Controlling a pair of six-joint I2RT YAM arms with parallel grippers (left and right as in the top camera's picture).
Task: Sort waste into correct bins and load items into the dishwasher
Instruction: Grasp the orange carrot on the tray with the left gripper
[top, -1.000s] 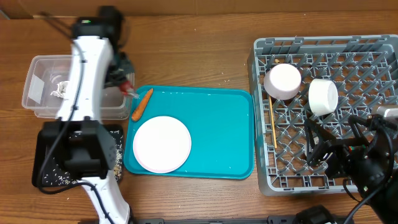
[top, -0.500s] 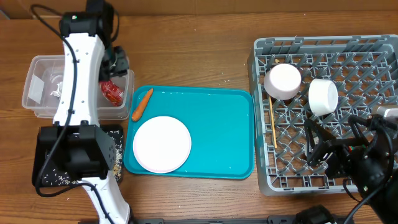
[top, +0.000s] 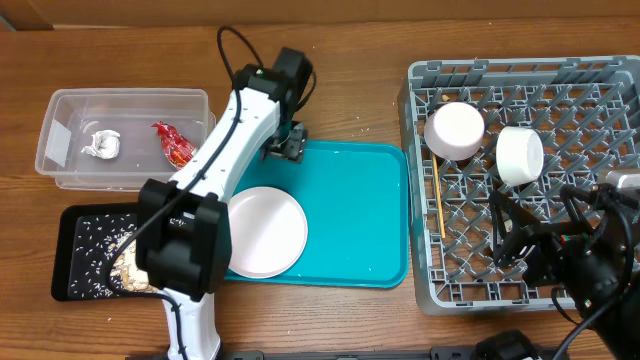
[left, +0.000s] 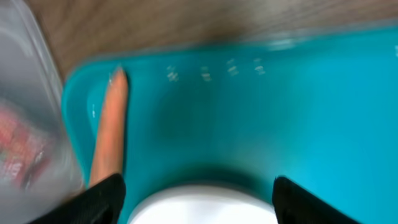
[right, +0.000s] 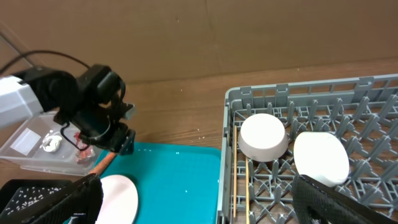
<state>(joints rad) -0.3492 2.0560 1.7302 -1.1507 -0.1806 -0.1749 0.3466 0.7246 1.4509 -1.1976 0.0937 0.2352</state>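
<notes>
My left gripper's open fingers frame the plate's rim, so it should next shift left in its wrist view and lower over the orange carrot (left: 110, 134).
My left gripper (top: 287, 147) hangs open over the far left corner of the teal tray (top: 350, 220), holding nothing. In the left wrist view its fingers (left: 102, 199) frame the rim of the white plate (left: 205, 198), and the orange carrot (left: 110, 134) lies just to their left. The clear tub (top: 60, 110) holds the red wrapper (top: 172, 143) and the white tissue ball (top: 102, 145). Two white bowls (top: 456, 130) (top: 520, 155) and the chopsticks (top: 438, 200) sit in the grey dish rack (top: 600, 75). My right gripper (right: 199, 208) stays open above the rack's near side.
The black tray (top: 75, 225), strewn with rice, sits at the front left beside my left arm's base. In the overhead view my left arm crosses the teal tray's left edge and hides the carrot. The teal tray sits right up against the rack.
The left gripper has opened and let go of the red wrapper, which now lies in the clear tub. The arm then swung right to the teal tray. The right arm has not moved.
</notes>
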